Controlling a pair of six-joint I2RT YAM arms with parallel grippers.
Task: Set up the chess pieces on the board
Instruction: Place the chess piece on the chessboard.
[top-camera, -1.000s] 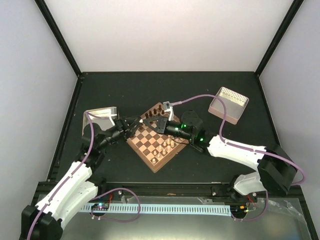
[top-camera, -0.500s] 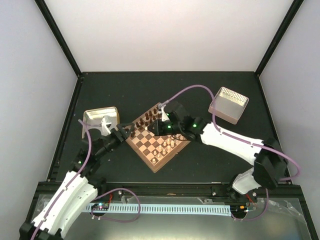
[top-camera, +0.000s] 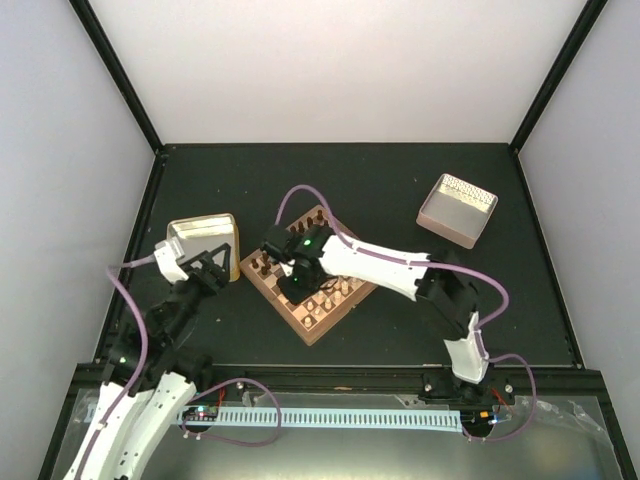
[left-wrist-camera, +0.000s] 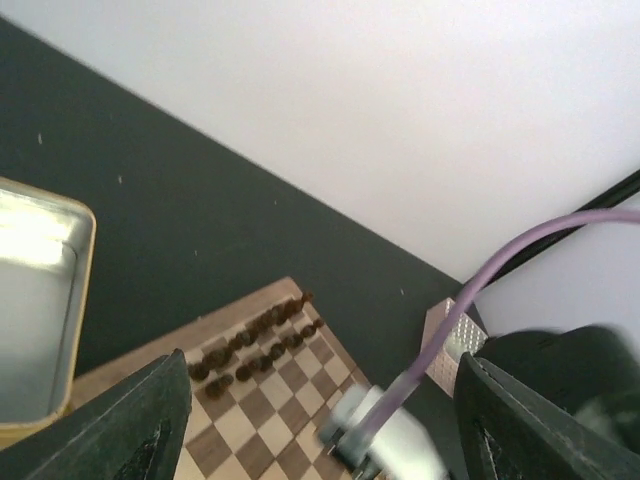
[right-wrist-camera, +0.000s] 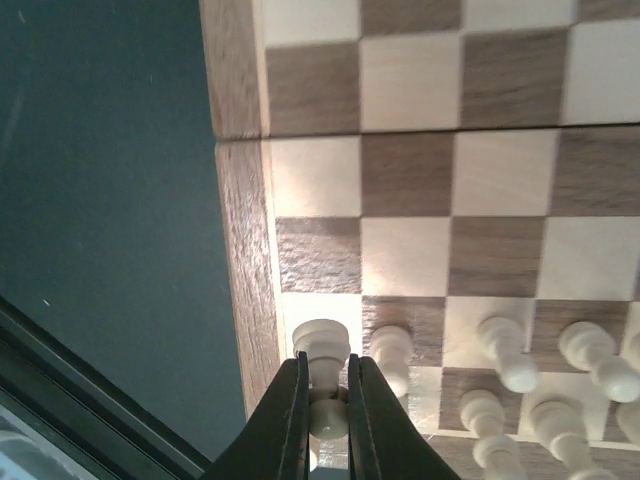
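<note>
I am holding the cream pawn in my right gripper and need to lower it next onto the light square (top-camera: 301, 319) (right-wrist-camera: 323, 331) beside the board's edge, the open one at the end of the cream row.
The board (top-camera: 345, 300) lies diamond-wise at mid-table. Dark chess pieces (top-camera: 268, 265) line its upper-left edge, and cream ones (top-camera: 337, 289) stand toward the lower right. My right gripper (top-camera: 299, 291) reaches over the board's left part. In the right wrist view it (right-wrist-camera: 328, 385) is shut on a cream chess piece (right-wrist-camera: 321, 345) above the square next to the rim (right-wrist-camera: 245, 300), with more cream pieces (right-wrist-camera: 503, 352) beside it. My left gripper (top-camera: 208, 263) hangs left of the board, near the tray. In its own view it (left-wrist-camera: 322, 420) is open and empty, facing the dark pieces (left-wrist-camera: 250, 340).
A shallow yellowish tray (top-camera: 203, 240) sits left of the board, right by my left gripper. A pinkish bin (top-camera: 457, 208) stands at the back right. The right arm's white link (top-camera: 385, 265) and purple cable (top-camera: 300, 195) cross above the board.
My left gripper has opened and pulled back from the board's left corner toward the tray. My right arm has swung left across the board, still shut on its piece.
</note>
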